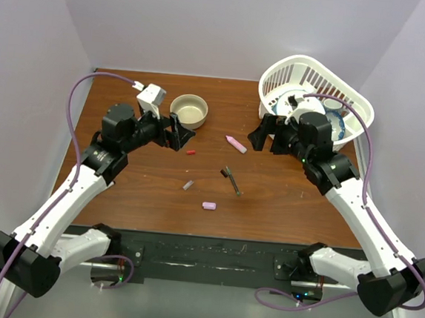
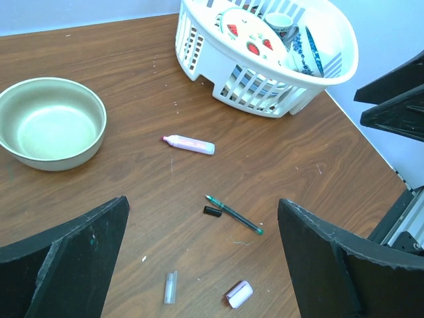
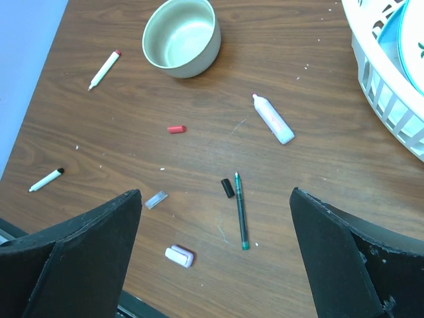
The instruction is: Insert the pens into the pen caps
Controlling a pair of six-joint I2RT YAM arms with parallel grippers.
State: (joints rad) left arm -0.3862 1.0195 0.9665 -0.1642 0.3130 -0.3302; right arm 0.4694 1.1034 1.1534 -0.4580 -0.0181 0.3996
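Observation:
My right gripper goes down and to the left in the top view next, onto the pink marker's body (image 1: 238, 146) (image 3: 277, 125), since the marker lies below it on that side.
A pink marker (image 1: 235, 144) lies mid-table, also in the left wrist view (image 2: 190, 144) and the right wrist view (image 3: 273, 119). A dark green pen (image 1: 233, 182) (image 2: 235, 215) (image 3: 240, 211) lies beside a black cap (image 2: 212, 211) (image 3: 227, 188). A red cap (image 1: 191, 152) (image 3: 175, 129), a grey cap (image 1: 189, 184) (image 2: 171, 287) (image 3: 156, 199) and a pink cap (image 1: 209, 205) (image 2: 238, 293) (image 3: 179, 256) lie apart. Two white pens (image 3: 105, 69) (image 3: 46, 179) lie at the left. My left gripper (image 1: 179, 134) (image 2: 202, 201) and right gripper (image 1: 263, 134) (image 3: 215, 192) are open, empty, above the table.
A tan bowl (image 1: 189, 111) (image 2: 52, 122) (image 3: 181, 36) stands at the back, just beside the left gripper. A white dish basket (image 1: 352, 93) (image 2: 265, 106) (image 3: 391, 99) holding plates and a cup stands at the back right, behind the right gripper.

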